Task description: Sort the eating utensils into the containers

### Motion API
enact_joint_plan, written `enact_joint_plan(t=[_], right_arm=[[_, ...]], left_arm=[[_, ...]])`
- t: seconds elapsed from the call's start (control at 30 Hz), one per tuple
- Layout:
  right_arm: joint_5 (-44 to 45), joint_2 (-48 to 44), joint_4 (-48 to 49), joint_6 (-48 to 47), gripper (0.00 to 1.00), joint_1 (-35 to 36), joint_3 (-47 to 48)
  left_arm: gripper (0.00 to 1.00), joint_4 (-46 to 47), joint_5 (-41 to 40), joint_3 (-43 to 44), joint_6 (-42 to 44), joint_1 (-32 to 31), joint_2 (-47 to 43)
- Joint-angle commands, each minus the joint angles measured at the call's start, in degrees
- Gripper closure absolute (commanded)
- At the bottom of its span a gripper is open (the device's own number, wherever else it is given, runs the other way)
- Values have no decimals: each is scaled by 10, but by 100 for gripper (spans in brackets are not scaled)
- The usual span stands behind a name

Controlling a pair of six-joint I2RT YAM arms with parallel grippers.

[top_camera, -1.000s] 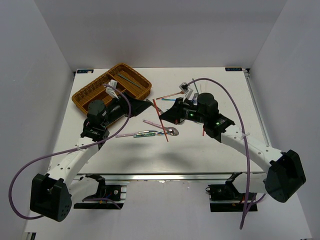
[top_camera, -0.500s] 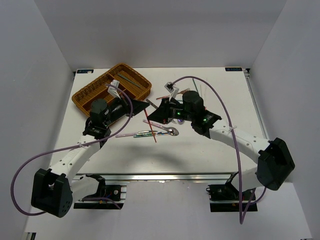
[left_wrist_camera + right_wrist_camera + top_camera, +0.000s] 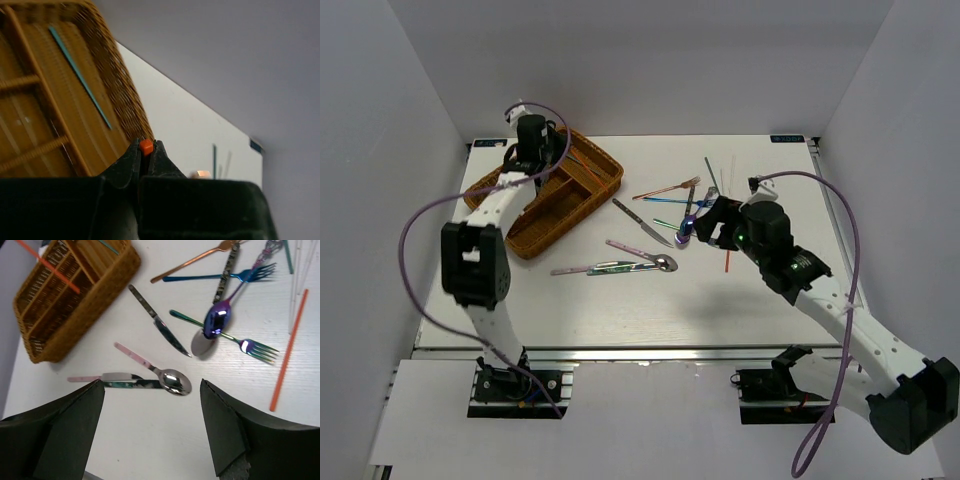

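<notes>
The robot's right gripper should go down onto the red-orange chopstick's near end, clear of forks, because that end of the chopstick is below the gripper and to its right in the wrist view.
My left gripper is shut on the end of a red-orange chopstick, held over the brown wicker tray at the table's back left. One teal chopstick lies in a tray compartment. My right gripper hangs open and empty above the table's middle. Below it lie a pink-handled spoon, a knife, a purple spoon, an iridescent fork, a blue fork and a rose-gold fork.
Another red-orange chopstick and thin white chopsticks lie to the right of the utensil cluster. A pink-handled piece and a green patterned one rest left of the spoon. White walls enclose the table on three sides.
The red-orange chopstick left the table's middle in my left gripper, whose arm swung back-left over the tray. My right gripper opened and drew back to the right.
</notes>
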Motion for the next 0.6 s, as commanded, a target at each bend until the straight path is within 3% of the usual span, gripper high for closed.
enact_joint_plan(t=[0.0, 0.13, 0.23, 0.3, 0.43, 0.47, 0.5, 0.57], right_arm=[[33, -21, -55, -35, 18, -1, -11], [-1, -52, -53, -55, 18, -2, -51], [-21, -59, -50, -61, 18, -6, -66], [-26, -59, -44, -64, 18, -6, -74], [13, -26, -53, -80, 17, -8, -70], [31, -11, -63, -81, 17, -9, -61], [46, 8, -76, -81, 17, -18, -39], [72, 74, -113, -81, 17, -30, -10]], left_arm=[[100, -27, -41, 105, -12, 34, 102], [100, 8, -38, 229, 10, 44, 213], [89, 45, -51, 256, 14, 47, 266], [89, 60, -42, 267, 12, 50, 298], [44, 39, -10, 322, -6, 56, 337], [7, 48, -1, 311, -9, 56, 334], [2, 59, 3, 298, -11, 56, 317], [2, 75, 7, 283, -1, 56, 297]])
